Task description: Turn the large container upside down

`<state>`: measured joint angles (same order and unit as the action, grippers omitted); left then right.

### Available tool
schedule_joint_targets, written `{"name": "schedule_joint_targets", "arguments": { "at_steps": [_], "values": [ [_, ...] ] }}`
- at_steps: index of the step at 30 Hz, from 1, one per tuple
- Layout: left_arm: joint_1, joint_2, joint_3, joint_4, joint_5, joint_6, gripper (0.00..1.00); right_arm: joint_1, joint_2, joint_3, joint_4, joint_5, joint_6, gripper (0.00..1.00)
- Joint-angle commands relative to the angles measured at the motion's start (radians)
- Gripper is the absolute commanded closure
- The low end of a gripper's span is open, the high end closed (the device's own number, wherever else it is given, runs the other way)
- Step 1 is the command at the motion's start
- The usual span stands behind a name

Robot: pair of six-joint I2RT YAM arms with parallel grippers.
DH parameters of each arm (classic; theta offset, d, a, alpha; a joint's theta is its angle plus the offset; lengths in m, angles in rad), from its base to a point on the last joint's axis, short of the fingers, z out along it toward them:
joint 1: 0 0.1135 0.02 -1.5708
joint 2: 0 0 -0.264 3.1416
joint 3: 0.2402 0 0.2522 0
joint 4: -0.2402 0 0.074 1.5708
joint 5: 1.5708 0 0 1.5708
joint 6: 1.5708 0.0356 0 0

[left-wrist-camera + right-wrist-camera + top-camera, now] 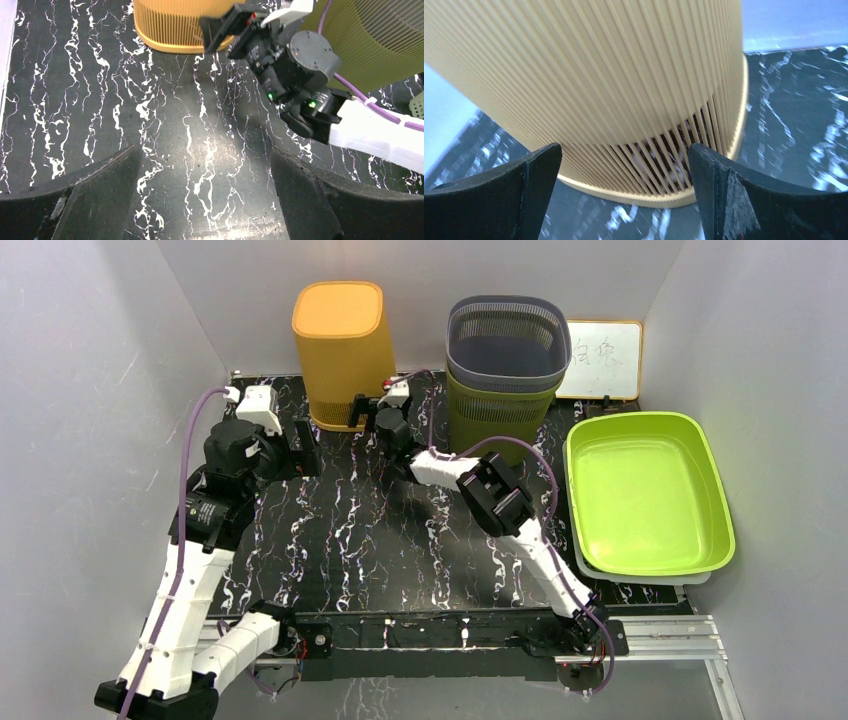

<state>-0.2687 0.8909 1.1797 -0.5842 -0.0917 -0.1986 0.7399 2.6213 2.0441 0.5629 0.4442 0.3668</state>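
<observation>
I will lift my right gripper across onto the grey mesh basket's container-side rim (450,344) next, because that rim is above my gripper and to its right in the top view.
The large orange slatted container (340,350) stands at the back of the table with its closed end up and its rim on the tabletop. It also shows in the left wrist view (175,25) and fills the right wrist view (599,75). My right gripper (368,413) is open and empty. It is low by the container's right front foot, and its jaws (624,195) stand either side of the slotted lower band without touching it. My left gripper (303,450) is open and empty over bare table (207,195), left of the right arm and in front of the container.
A grey mesh basket (507,340) sits nested in an olive-green basket (495,425) right of the container. The olive basket is close behind the right wrist (380,40). A lime-green tray (645,490) lies on a pale tray at the right. A whiteboard (605,358) leans on the back wall.
</observation>
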Motion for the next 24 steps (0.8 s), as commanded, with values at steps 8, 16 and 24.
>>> {"name": "schedule_joint_targets", "arguments": {
  "at_steps": [8, 16, 24],
  "values": [
    [-0.003, -0.014, -0.007, 0.014, 0.003, -0.024, 0.02, 0.078, -0.521, -0.557, 0.176, -0.027, -0.074, 0.02],
    [-0.004, -0.011, 0.001, -0.044, -0.005, -0.033, 0.02, 0.291, -0.857, -0.663, -0.088, 0.180, -0.348, 0.03],
    [-0.003, -0.018, -0.043, -0.028, 0.029, -0.064, 0.02, 0.295, -0.963, -0.312, -0.621, 0.351, -0.419, 0.11]
  ]
}}
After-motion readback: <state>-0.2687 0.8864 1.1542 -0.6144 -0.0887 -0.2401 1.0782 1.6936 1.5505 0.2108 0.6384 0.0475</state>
